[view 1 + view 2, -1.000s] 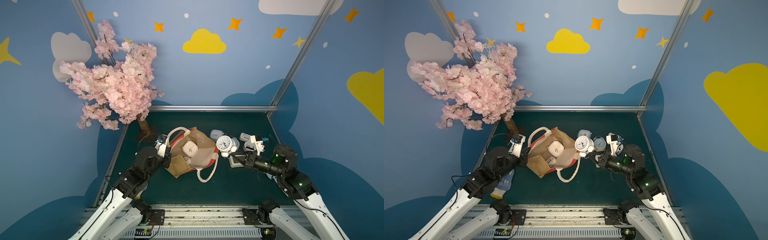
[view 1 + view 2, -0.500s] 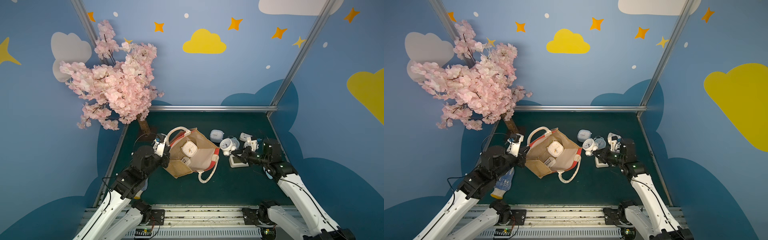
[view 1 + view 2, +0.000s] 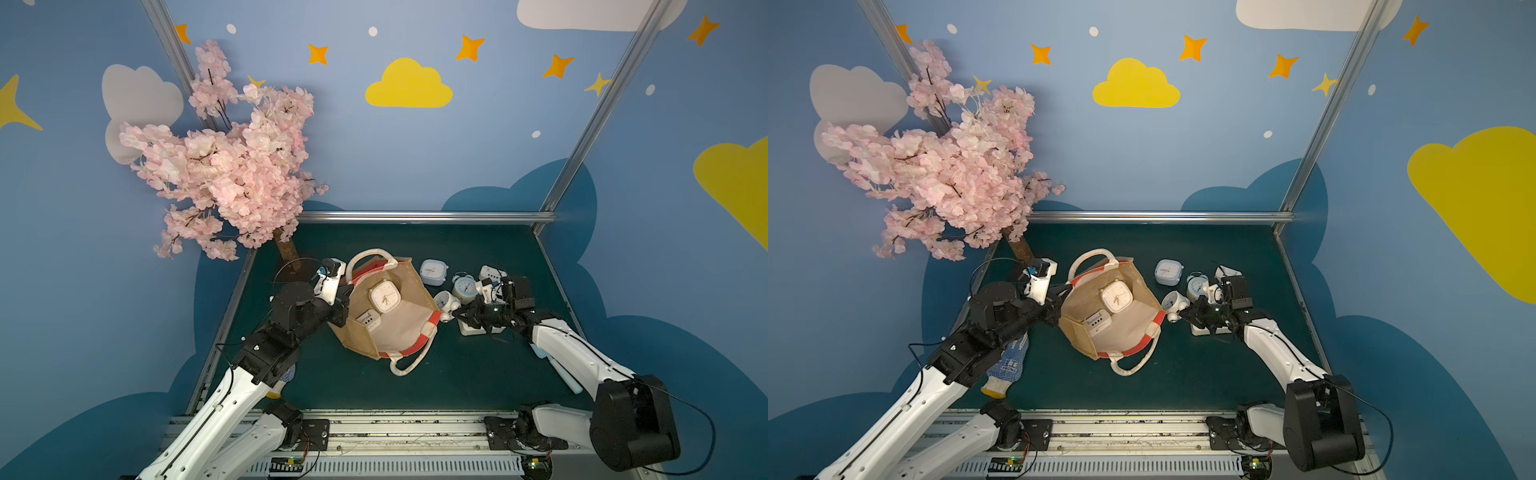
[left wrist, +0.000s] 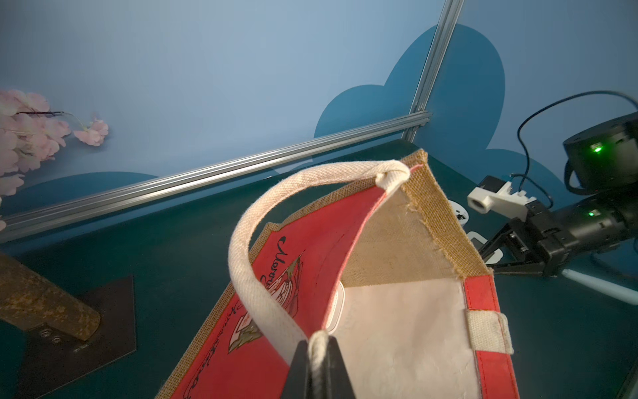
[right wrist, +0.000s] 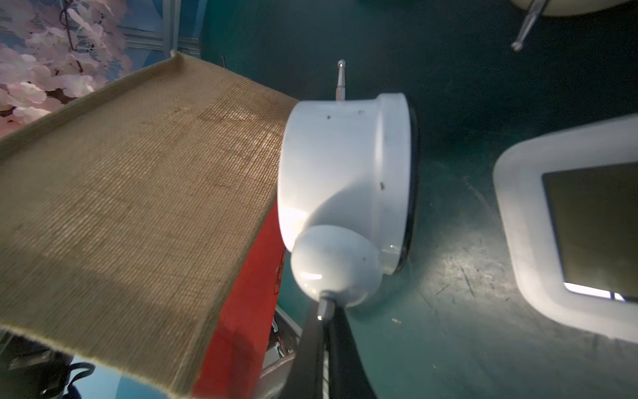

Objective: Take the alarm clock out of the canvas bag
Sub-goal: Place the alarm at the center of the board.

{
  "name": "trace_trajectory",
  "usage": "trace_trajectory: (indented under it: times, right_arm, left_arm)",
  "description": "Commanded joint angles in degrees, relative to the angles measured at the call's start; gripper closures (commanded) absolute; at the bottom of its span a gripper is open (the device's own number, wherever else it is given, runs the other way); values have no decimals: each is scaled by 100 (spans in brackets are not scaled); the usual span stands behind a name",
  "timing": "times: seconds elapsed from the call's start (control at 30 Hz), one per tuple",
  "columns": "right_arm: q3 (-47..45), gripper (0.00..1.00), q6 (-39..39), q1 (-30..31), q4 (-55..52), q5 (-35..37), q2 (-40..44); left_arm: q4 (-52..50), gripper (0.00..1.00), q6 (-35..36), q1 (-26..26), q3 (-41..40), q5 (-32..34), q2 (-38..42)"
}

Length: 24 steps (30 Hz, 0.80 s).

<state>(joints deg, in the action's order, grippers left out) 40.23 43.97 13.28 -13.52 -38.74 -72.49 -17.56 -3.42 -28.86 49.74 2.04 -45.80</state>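
Observation:
The spot on the green tabletop beside the bag is below my right gripper, so next my right gripper needs to lower the white twin-bell clock there and let go of the stud.
The canvas bag [image 3: 415, 286] lies on the green table with its mouth open upward in both top views. A cream square alarm clock [image 3: 384, 296] and a small white power strip [image 3: 369, 320] lie on its lining. My left gripper [image 4: 317, 349] is shut on the bag's white rope handle [image 4: 248, 241] at the bag's left rim. My right gripper [image 5: 324, 314] is shut on the metal stud of a bell of a white twin-bell alarm clock [image 5: 345, 162]. That clock [image 3: 444, 301] rests outside the bag, against its right wall.
Right of the bag stand a pale blue square clock [image 3: 433, 272], a blue twin-bell clock [image 3: 465, 286] and a white digital clock [image 3: 471, 328] under my right wrist. The blossom tree's trunk [image 3: 291, 253] is behind my left arm. A knitted glove [image 3: 1009, 365] lies front left.
My right arm has come down and stretched out low, bringing the white twin-bell clock down to the table beside the bag. The left gripper has kept its hold on the handle.

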Motion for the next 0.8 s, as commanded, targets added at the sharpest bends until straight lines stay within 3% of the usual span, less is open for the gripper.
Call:
trace_trajectory:
  times: [0.0,0.77]
  right_arm:
    - [-24,100,-178,-1,542,-80,-183]
    - [410,100,-397,104,688,483,-1272]
  left_arm:
    - [397,92,48,30,240,-79,35]
    - [278,93,334,161,260,-46,297]
